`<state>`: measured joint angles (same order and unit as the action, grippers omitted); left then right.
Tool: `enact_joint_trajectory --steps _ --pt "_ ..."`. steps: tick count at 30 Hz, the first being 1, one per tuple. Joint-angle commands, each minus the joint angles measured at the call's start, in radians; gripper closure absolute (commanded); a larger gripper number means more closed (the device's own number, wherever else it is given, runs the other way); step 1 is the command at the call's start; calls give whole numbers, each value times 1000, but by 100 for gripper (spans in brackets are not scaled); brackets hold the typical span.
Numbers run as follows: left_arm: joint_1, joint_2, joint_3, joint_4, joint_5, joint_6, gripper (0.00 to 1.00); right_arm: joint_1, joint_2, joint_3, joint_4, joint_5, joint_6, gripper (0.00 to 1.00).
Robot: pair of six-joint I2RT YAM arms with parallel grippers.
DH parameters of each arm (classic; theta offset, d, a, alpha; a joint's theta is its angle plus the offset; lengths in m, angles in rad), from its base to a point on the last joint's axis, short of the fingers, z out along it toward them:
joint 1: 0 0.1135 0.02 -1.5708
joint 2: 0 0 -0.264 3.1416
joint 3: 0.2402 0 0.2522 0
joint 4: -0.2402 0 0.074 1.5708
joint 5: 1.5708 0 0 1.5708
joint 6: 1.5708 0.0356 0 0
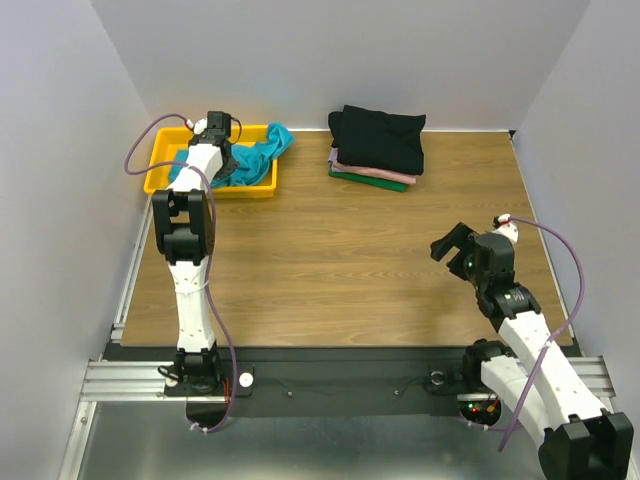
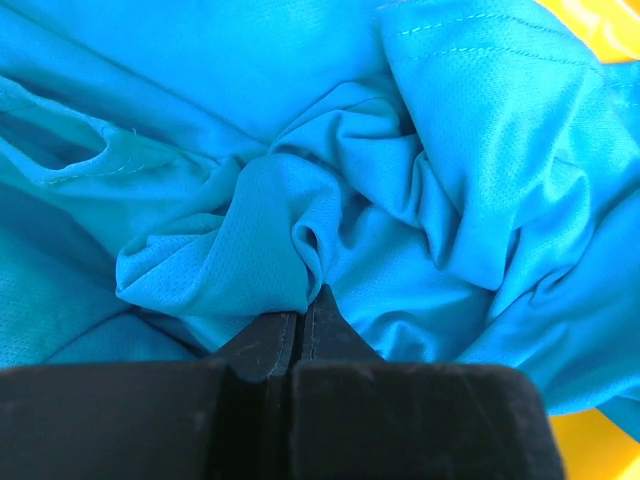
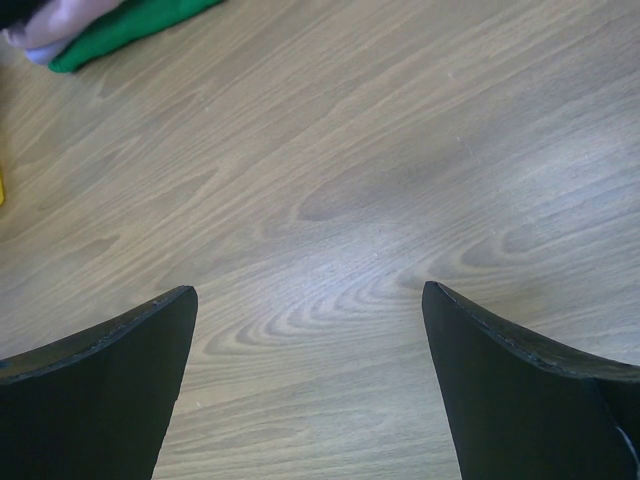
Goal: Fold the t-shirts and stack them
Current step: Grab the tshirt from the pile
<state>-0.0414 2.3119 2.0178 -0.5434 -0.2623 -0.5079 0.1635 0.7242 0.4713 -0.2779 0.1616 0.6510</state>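
I will next lift the teal t-shirt from the yellow tray (image 1: 160, 160) with my left gripper. Then I will drop it from high up onto the empty table in front of the folded stack (image 1: 345, 248).
A crumpled teal t-shirt (image 1: 262, 155) lies in the yellow tray (image 1: 160, 160) at the back left, one end draped over the tray's right rim. My left gripper (image 1: 216, 134) is down in the tray; in the left wrist view it (image 2: 305, 300) is shut, with a fold of the teal t-shirt (image 2: 400, 200) pinched at its tips. A folded stack stands at the back centre: black t-shirt (image 1: 378, 135) on top, pale pink (image 1: 378, 175) under it, dark green (image 1: 368, 183) at the bottom. My right gripper (image 1: 455, 246) is open and empty above bare table, also shown in the right wrist view (image 3: 310, 300).
The wooden table (image 1: 340, 260) is walled by white panels on three sides. The right wrist view shows a corner of the green t-shirt (image 3: 130, 25) and pink t-shirt (image 3: 40, 35) far ahead to its left. Yellow tray plastic (image 2: 600, 25) shows behind the teal cloth.
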Motion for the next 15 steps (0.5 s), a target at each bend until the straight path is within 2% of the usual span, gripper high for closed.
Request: enact_joint_trajectory --steps 1,7,11,14,15 --pt "6 -167 -23 54 32 28 100 1 -34 23 22 21 -16 0" --pt "0 -464 -137 201 123 12 100 1 -58 15 22 0 -22 0" --pt "-34 -630 -169 235 115 26 100 1 -71 12 23 -14 -22 0" --pt "-100 -752 -182 235 94 43 100 1 -77 6 23 -13 -21 0" --pt "-153 -782 -188 238 75 49 100 1 -78 7 22 -16 -21 0"
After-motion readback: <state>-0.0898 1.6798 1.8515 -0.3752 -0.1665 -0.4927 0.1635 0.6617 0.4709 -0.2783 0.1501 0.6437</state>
